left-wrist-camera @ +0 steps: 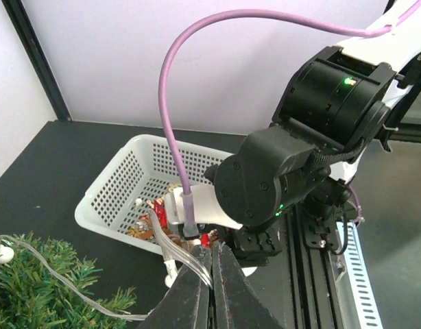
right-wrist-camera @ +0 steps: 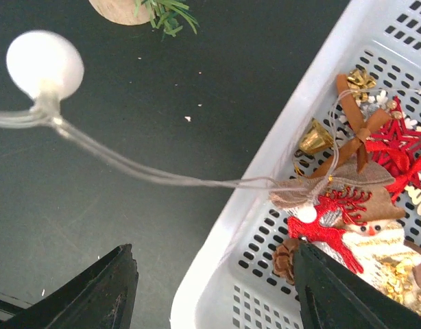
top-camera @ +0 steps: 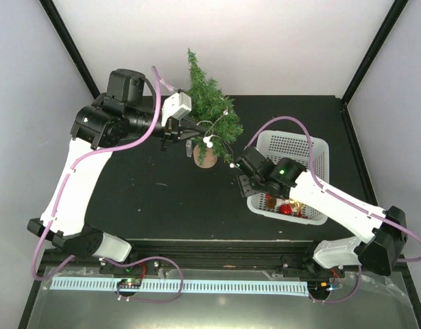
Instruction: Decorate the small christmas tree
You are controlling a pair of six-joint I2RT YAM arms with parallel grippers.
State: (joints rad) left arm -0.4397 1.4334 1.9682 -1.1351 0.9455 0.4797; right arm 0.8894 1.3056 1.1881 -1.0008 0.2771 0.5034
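Observation:
The right gripper moves away from my base next, onto the string crossing the rim of the basket (top-camera: 313, 147), nearest the tree (top-camera: 212, 106).
The small christmas tree (top-camera: 212, 106) stands at the back middle of the table in a round brown pot (top-camera: 205, 157). A clear light string (top-camera: 217, 140) with white bulbs hangs across its lower branches and runs toward the white basket (top-camera: 313, 147). My left gripper (top-camera: 194, 133) sits just left of the tree. In the left wrist view that gripper (left-wrist-camera: 212, 259) is shut on the light string (left-wrist-camera: 175, 240). My right gripper (right-wrist-camera: 217, 291) is open and hovers over the basket's left rim (right-wrist-camera: 227, 226) with nothing between its fingers. The string (right-wrist-camera: 162, 179) and a bulb (right-wrist-camera: 44, 65) hang beyond it.
The basket holds several ornaments (right-wrist-camera: 347, 205): red pieces, a gold bell, a pine cone (right-wrist-camera: 284, 259) and burlap shapes. The right arm's wrist (left-wrist-camera: 299, 157) is close in front of the left gripper. Black frame posts mark the back corners.

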